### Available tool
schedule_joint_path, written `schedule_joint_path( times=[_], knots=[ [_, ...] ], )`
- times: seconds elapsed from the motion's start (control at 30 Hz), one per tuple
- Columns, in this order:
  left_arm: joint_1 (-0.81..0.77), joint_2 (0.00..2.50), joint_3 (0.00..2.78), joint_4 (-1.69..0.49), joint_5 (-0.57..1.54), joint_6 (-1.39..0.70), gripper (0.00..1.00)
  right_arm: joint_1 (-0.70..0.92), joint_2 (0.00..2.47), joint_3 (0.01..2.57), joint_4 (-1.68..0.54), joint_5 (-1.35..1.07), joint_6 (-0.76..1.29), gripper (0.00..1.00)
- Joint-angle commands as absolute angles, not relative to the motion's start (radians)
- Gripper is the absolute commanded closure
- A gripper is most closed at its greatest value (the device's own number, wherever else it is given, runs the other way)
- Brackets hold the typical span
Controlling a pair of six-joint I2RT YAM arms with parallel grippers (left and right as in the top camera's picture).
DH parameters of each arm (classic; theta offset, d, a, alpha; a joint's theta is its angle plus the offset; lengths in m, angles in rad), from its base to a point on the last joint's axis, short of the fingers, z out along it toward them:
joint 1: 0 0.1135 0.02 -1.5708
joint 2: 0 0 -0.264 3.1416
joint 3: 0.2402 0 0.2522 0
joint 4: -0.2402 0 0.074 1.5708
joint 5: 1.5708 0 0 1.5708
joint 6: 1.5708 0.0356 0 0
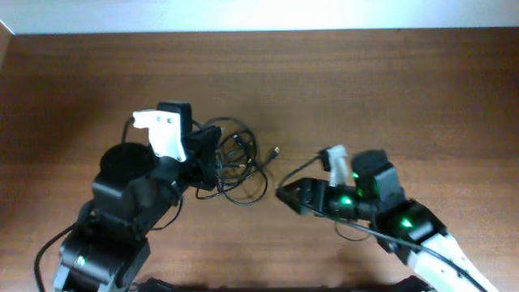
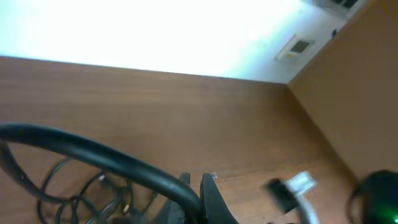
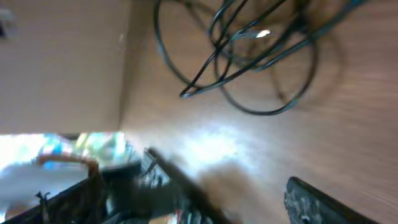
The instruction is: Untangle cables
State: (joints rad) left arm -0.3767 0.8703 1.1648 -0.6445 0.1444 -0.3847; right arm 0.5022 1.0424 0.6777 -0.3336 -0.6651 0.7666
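The cable will be let go over bare tabletop, to my left gripper's left in the overhead view, as that gripper next draws back from the crowded loops.
A tangle of thin black cables (image 1: 239, 166) lies on the wooden table left of centre, with one small plug end (image 1: 276, 151) sticking out to the right. My left gripper (image 1: 209, 162) is at the tangle's left edge. In the left wrist view its fingers (image 2: 198, 196) are shut on a thick black cable (image 2: 106, 155), and loops of the tangle (image 2: 74, 193) lie below. My right gripper (image 1: 285, 193) is to the right of the tangle and apart from it. In the right wrist view its fingers (image 3: 230, 193) are spread wide and empty, and the tangle (image 3: 249, 56) lies ahead of them.
The wooden table (image 1: 365, 89) reaches a pale wall at the back. A white tag (image 1: 334, 156) sits on the right arm's wrist. The right arm also shows in the left wrist view (image 2: 292, 190), blurred.
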Motion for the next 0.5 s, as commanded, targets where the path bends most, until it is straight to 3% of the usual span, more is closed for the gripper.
schedule_joint_path(
  times=[0.0,0.13,0.27,0.4,0.47],
  knots=[
    [-0.370,0.814,1.180,-0.645,0.108,-0.373,1.00,0.587,1.202,0.676,-0.169,-0.775,0.741,0.05],
    [-0.370,0.734,1.180,-0.743,-0.173,-0.471,1.00,0.691,1.404,0.676,0.027,-0.773,0.740,0.01],
    [-0.370,0.698,1.180,-0.743,-0.200,-0.471,1.00,0.769,1.551,0.676,0.241,-0.632,0.741,0.01],
    [-0.370,0.698,1.180,-0.744,-0.199,-0.485,1.00,0.892,1.711,0.682,0.723,-0.392,0.740,0.01],
    [-0.370,0.698,1.180,-0.744,-0.199,-0.485,1.00,0.960,1.723,0.698,0.755,-0.305,0.723,0.01]
  ],
)
